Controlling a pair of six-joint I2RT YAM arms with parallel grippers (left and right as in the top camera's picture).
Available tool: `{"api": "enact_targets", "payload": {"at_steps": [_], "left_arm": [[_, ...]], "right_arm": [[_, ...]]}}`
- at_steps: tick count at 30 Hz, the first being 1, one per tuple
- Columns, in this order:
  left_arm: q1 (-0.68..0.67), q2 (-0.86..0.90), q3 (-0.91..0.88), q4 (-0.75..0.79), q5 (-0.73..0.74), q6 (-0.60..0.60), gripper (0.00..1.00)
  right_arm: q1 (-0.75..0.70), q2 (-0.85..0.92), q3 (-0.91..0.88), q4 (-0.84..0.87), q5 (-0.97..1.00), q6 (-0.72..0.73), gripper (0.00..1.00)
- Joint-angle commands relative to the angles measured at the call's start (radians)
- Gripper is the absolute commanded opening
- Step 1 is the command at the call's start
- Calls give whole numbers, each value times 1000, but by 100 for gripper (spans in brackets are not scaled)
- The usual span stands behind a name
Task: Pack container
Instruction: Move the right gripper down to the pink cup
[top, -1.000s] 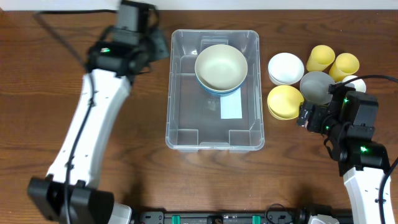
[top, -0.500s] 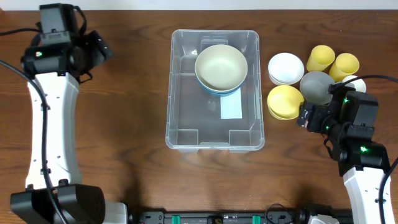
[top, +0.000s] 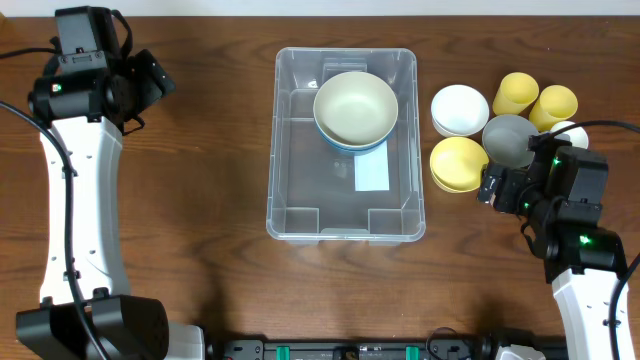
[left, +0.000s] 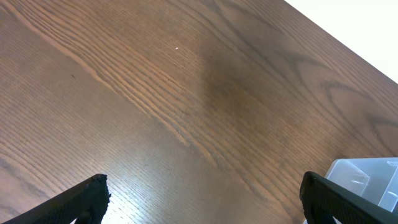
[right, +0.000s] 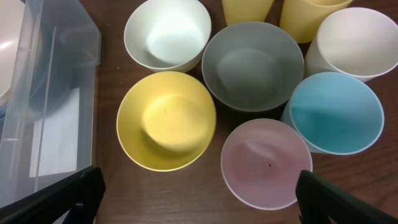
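Observation:
My right gripper moves down and to the right in its wrist view onto the rim of the pink cup (right: 266, 163) below it next, where bare wood leaves room.
The container (top: 300, 190) is a clear bin at the table's centre, holding a cream bowl (top: 355, 108) nested in a blue one near its far end. My left gripper (top: 150, 82) hovers open and empty over bare wood far to the container's left. In the left wrist view the gripper (left: 205, 199) frames only tabletop, with a container corner (left: 367, 177) at the right. My right gripper (top: 495, 187) stands open, right of the container. In the right wrist view the gripper (right: 199, 193) sits just short of a yellow bowl (right: 166, 120) and a pink cup (right: 266, 163).
Clustered right of the container are a white bowl (right: 167, 33), a grey bowl (right: 253, 65), a blue cup (right: 336, 112), a white cup (right: 354, 40) and two yellow cups (top: 517, 93) (top: 554, 104). The table's far edge runs behind them.
My left arm has swung from the container's far left corner out to the table's far left, and its gripper has stayed open. The right arm has stayed still.

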Motion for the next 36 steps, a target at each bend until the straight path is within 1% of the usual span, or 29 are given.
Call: {"api": "enact_targets", "payload": {"at_steps": [1,13,19,30,35,36], "left_arm": [[3,10,9,-4,-16,2,98],[3,10,9,-4,-16,2,98],[3,10,9,-4,-16,2,98],[3,10,9,-4,-16,2,98],[3,10,9,-4,-16,2,98],[3,10,9,-4,-16,2,98]], "right_arm": [[-4,-4,13,-1,-7,-7,99],[-4,-4,13,-2,-8,-6,99],[-4,-4,13,-66,-5,-7,99],[-4,-2,13,-40,8,6,99],[-23,-2,13,-37,87,126,99],[-35,-2,16,-40,90,180,96]]}}
